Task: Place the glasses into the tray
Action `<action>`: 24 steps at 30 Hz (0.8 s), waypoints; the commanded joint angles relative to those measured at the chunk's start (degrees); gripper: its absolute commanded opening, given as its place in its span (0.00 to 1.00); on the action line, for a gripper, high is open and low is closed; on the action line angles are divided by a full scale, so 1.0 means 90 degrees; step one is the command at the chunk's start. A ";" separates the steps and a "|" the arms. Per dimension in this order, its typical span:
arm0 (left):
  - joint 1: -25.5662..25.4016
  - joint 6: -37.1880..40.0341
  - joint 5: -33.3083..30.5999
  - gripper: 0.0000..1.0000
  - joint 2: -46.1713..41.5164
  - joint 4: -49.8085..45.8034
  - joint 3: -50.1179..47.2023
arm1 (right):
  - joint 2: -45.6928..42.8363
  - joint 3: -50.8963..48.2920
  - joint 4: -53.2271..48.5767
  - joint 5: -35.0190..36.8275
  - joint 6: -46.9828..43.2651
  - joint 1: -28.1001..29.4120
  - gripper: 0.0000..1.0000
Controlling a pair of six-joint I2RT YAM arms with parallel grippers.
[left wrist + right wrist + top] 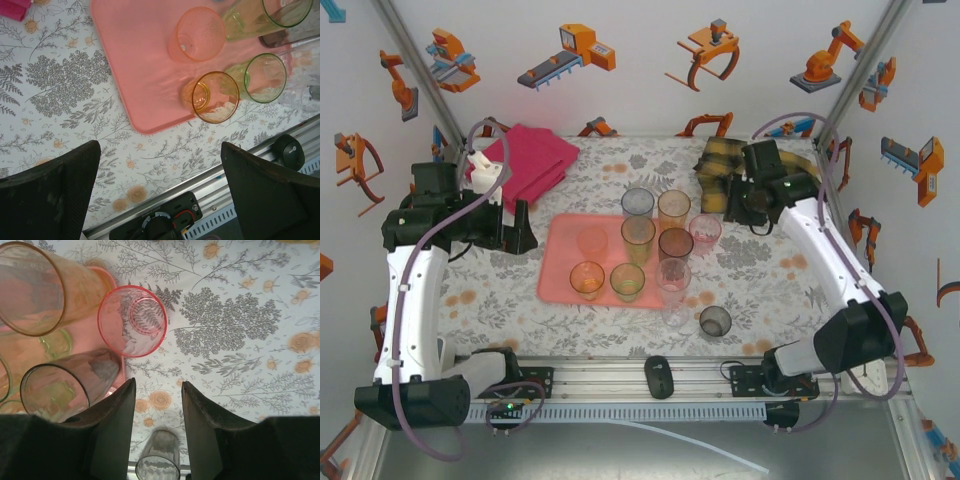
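Note:
My right gripper lowers toward the pink glass (pixel 705 232) next. One finger goes each side of the pink glass's rim edge away from the tray, since other glasses crowd the tray side.
The salmon-pink tray (pixel 560 268) lies mid-table with several glasses on it: a pale orange one (pixel 592 240), an amber one (pixel 587 280), a green one (pixel 627 282) and a yellow-green one (pixel 638 236). A dark brown glass (pixel 675 245) stands at its right edge. On the cloth stand a pink glass (pixel 705 232), a clear glass (pixel 672 278) and a smoky dark glass (pixel 715 321). My left gripper (pixel 525 235) hovers open left of the tray (pixel 135 60). My right gripper (pixel 158 384) is open above the cloth, just beside the pink glass (pixel 132 320), with nothing between its fingers.
A folded magenta cloth (pixel 530 160) lies at the back left. A yellow-and-black cloth (pixel 720 160) sits at the back right under my right arm. A blue-grey glass (pixel 638 202) and a tall amber glass (pixel 674 208) stand by the tray's far edge. A black computer mouse (pixel 658 375) sits on the front rail.

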 commanded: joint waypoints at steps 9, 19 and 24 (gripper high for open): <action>-0.0032 -0.0043 0.0031 0.98 -0.0112 -0.0119 0.0024 | 0.1114 0.0017 0.0588 -0.0255 -0.0102 -0.0138 0.41; -0.0014 -0.0066 0.0051 0.98 -0.0134 -0.0079 -0.0030 | 0.1821 0.0128 0.0675 -0.0124 -0.0227 -0.0139 0.39; -0.0008 -0.0076 0.0064 0.98 -0.0134 -0.0062 -0.0060 | 0.1995 0.0139 0.0674 0.0118 -0.0313 -0.0133 0.37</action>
